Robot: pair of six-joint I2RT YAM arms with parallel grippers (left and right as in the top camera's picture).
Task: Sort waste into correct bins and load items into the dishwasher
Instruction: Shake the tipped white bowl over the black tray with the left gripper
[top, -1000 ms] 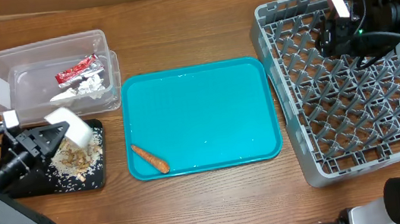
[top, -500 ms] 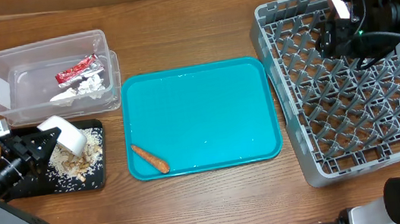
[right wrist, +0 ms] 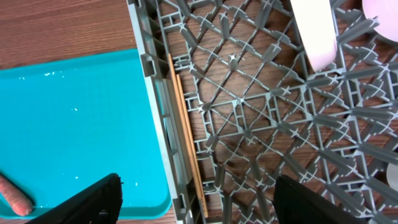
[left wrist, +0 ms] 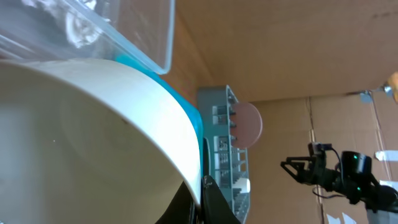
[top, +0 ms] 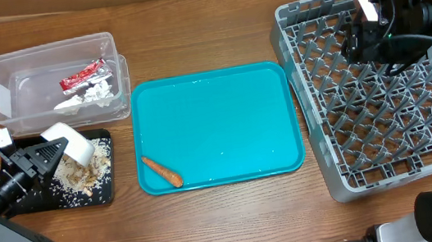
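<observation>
To the right in the overhead view, then down, I will bring my left gripper over the teal tray's bare middle (top: pixel 228 116) to release the bowl clear of the carrot (top: pixel 161 171).
My left gripper (top: pixel 56 149) is shut on the rim of the small white bowl (top: pixel 72 142), which hangs tilted over the black tray (top: pixel 44 197) of beige food scraps (top: pixel 82 175). In the left wrist view the bowl (left wrist: pixel 93 130) fills the lower left of the frame, its rim pinched at my gripper (left wrist: pixel 200 198). The clear tub (top: pixel 7 97) holds the red foil wrapper (top: pixel 82 74) and crumpled paper (top: pixel 94 93). A carrot (top: pixel 161 171) lies on the teal tray (top: pixel 223 112). My right gripper (right wrist: pixel 198 183) stands open and empty over the dish rack (top: pixel 300 102), above the chopsticks (right wrist: pixel 185 137).
In the rack, a pale pink plate (right wrist: pixel 316 31) stands upright, with a pink bowl (right wrist: pixel 376 11) beside it. The teal tray (right wrist: pixel 74 124) sits just left of the rack wall. Bare wooden table (top: pixel 212 22) lies along the far side.
My left gripper has drawn back a little to the left with the white bowl, which is still over the black tray. The right arm has not moved.
</observation>
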